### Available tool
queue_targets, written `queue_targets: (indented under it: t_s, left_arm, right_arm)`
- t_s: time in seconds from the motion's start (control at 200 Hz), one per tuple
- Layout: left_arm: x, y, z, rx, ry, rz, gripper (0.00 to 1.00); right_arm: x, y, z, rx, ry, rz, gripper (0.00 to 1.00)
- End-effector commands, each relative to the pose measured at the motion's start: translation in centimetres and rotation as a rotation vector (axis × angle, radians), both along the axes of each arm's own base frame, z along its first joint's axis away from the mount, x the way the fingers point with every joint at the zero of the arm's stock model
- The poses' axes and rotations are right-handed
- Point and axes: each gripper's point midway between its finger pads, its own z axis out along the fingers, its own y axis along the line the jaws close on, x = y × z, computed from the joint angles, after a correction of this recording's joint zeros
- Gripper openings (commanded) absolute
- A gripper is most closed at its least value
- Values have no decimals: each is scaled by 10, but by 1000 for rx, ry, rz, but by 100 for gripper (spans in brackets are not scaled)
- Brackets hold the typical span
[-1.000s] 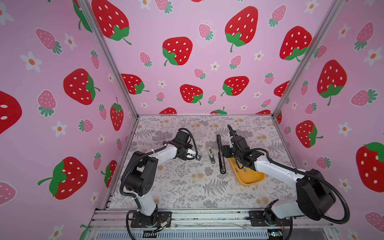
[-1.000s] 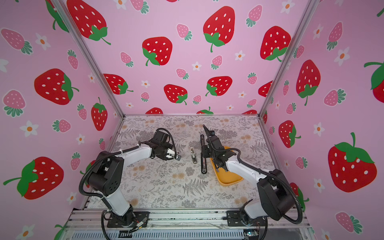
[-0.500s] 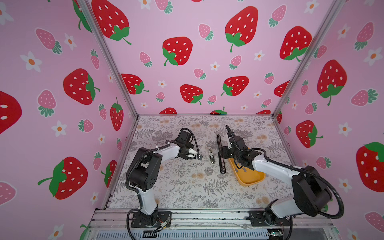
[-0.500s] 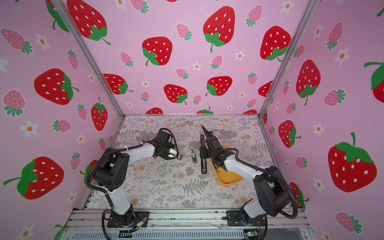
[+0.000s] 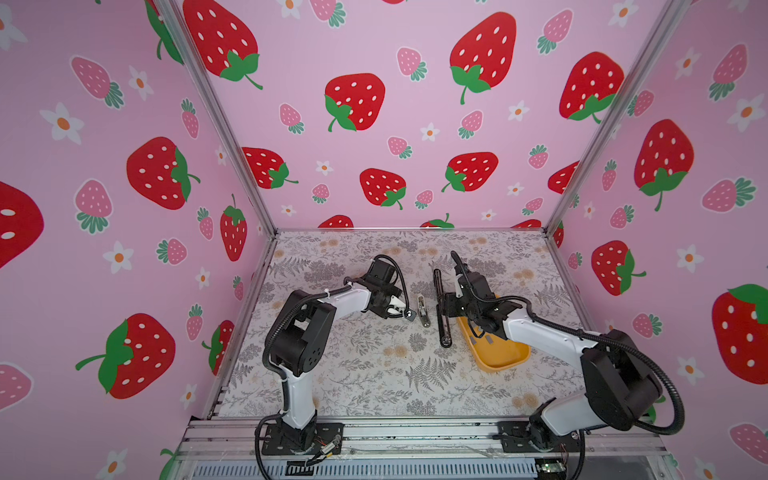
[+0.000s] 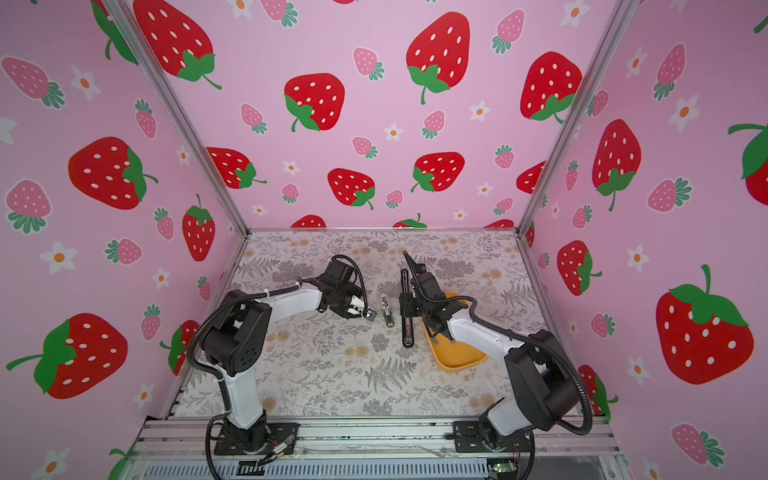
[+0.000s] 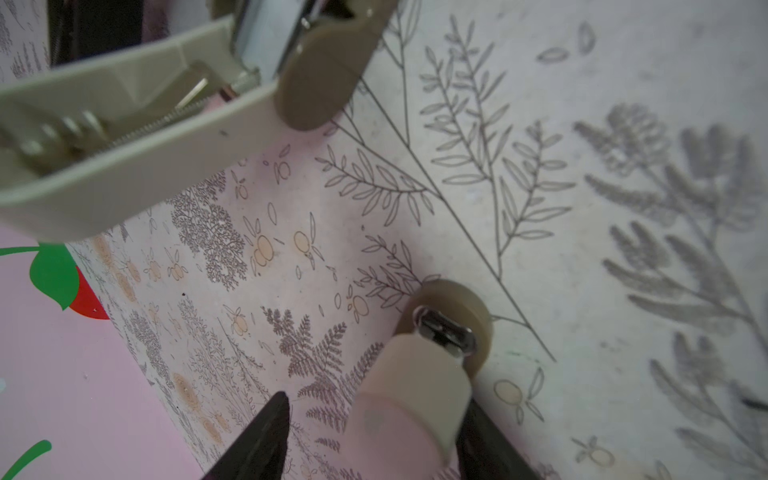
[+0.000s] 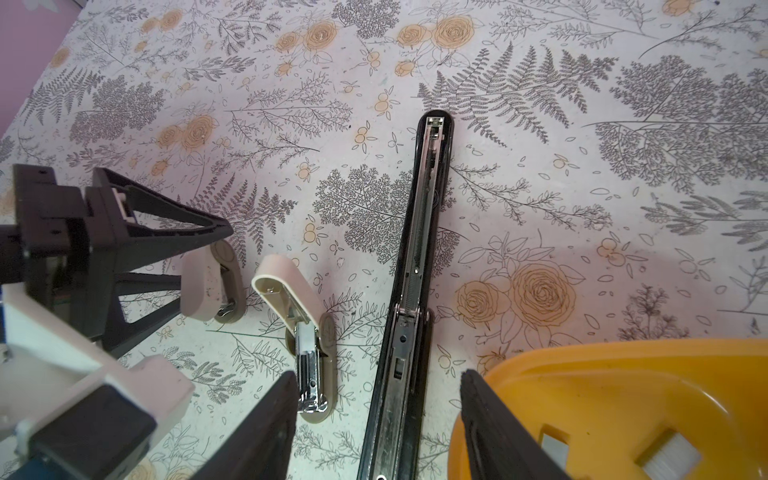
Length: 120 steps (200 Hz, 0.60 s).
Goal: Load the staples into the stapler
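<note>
The small whitish stapler lies at an angle between my left gripper's fingers, so the gripper will next turn to line up with the small whitish stapler's body (image 7: pixel 411 393) and close.
My left gripper (image 7: pixel 374 403) is open, low over the table. A small whitish stapler (image 7: pixel 415 374) lies between its fingers, against one and with a gap to the other. A second small stapler (image 8: pixel 291 299), lid hinged up, lies beside it in a top view (image 5: pixel 423 311). A long black stapler (image 8: pixel 419 249) lies opened flat. My right gripper (image 8: pixel 380 415) hangs open over its rear half, holding nothing. Grey strips of staples (image 8: pixel 555 446) lie in the yellow tray (image 8: pixel 623 374).
In both top views the yellow tray (image 5: pixel 498 357) (image 6: pixel 457 357) sits right of the black stapler (image 6: pixel 406 309), partly under my right arm. The floral table cloth (image 5: pixel 374 374) is bounded by pink strawberry walls on three sides.
My left gripper has shifted slightly right, towards the opened small stapler, and the left arm's elbow has swung inward. The right arm has barely moved. Neither gripper's opening has changed.
</note>
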Motion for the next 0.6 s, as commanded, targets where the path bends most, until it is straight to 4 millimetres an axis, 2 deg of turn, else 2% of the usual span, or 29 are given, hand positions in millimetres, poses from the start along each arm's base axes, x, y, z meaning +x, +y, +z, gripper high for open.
queue_targets:
  t_s: [0.0,0.09,0.23,0.305,0.42,0.595]
  left_arm:
    - [-4,-6,-11,14,47,-36,64]
    - [-10,-7,-10,15,74,-49,62]
    - [-36,-4,-11,36,168,-121,63]
    - [-49,-7,-2,16,243,-132,64]
    - [-53,-12,11,2,303,-110,63]
    - [-54,-13,10,35,330,-102,56]
  right_arm:
    - [1,-5,5,16,-13,-23,64]
    - [1,-4,3,15,-10,-23,65]
    - [2,-2,1,14,-4,-20,65]
    - [3,-1,1,16,-1,-16,64]
    - [2,-1,1,16,-2,-16,64]
    - [2,-3,4,18,-10,-19,65]
